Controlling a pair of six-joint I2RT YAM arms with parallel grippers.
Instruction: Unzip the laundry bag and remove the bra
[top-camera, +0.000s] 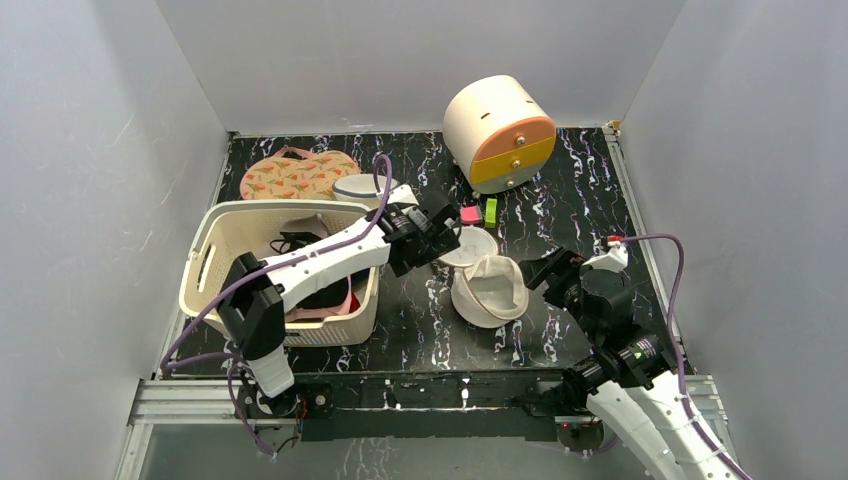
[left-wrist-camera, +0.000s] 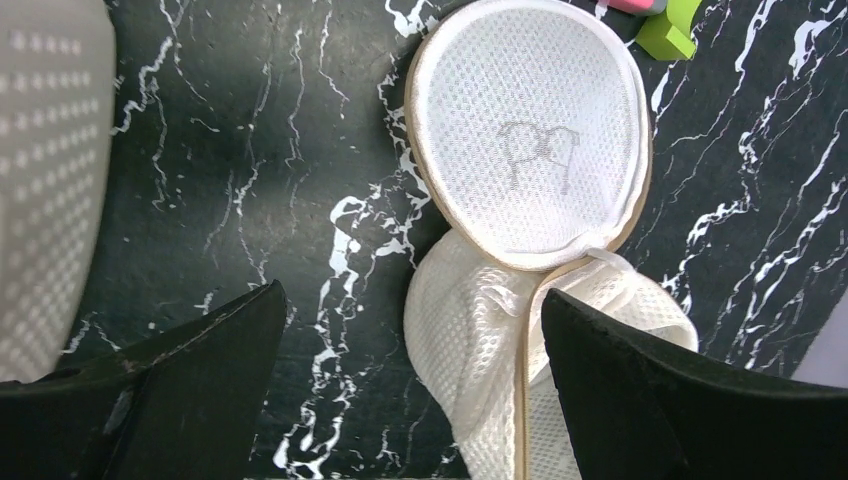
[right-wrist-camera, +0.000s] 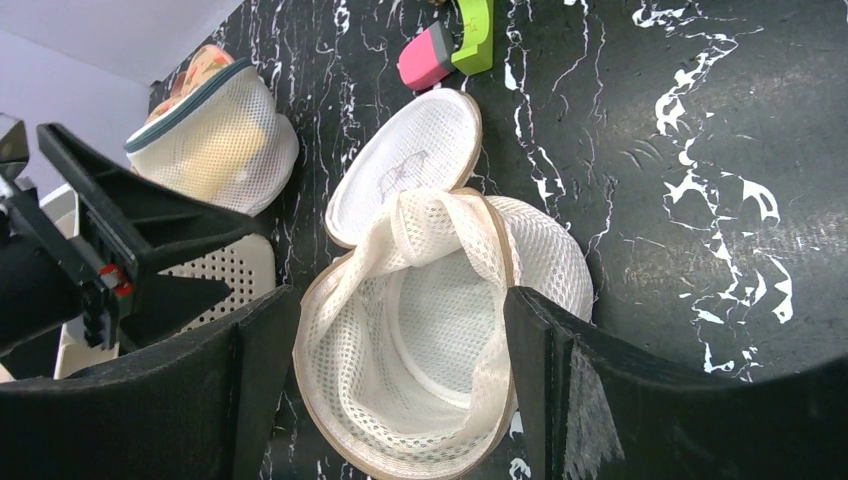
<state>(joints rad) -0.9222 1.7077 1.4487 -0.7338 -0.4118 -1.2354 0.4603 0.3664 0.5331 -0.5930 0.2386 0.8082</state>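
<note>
A finger fits on the bare table beside the lid's zip rim (left-wrist-camera: 420, 160), so next my left gripper should go down onto that rim on the basket side.
The cream-white mesh laundry bag (top-camera: 490, 292) lies on its side on the black marble table, unzipped, its mouth facing my right arm. Its round lid (top-camera: 468, 246) with the bra drawing is flipped back flat. In the right wrist view the bag's inside (right-wrist-camera: 430, 330) looks empty; no bra shows there. My left gripper (top-camera: 446, 237) is open just above the lid (left-wrist-camera: 530, 130) and the bag's wall (left-wrist-camera: 480, 340), touching neither. My right gripper (top-camera: 535, 272) is open and empty at the bag's mouth, its jaws either side of the rim (right-wrist-camera: 400, 292).
A cream perforated basket (top-camera: 215, 260) with dark clothes stands at the left under my left arm. Behind it are a floral orange pouch (top-camera: 295, 175) and a white mesh tub with a dark rim (top-camera: 360, 188). A cream-and-orange drawer box (top-camera: 500, 130) stands at the back, with pink (top-camera: 470, 214) and green (top-camera: 491, 210) blocks near it.
</note>
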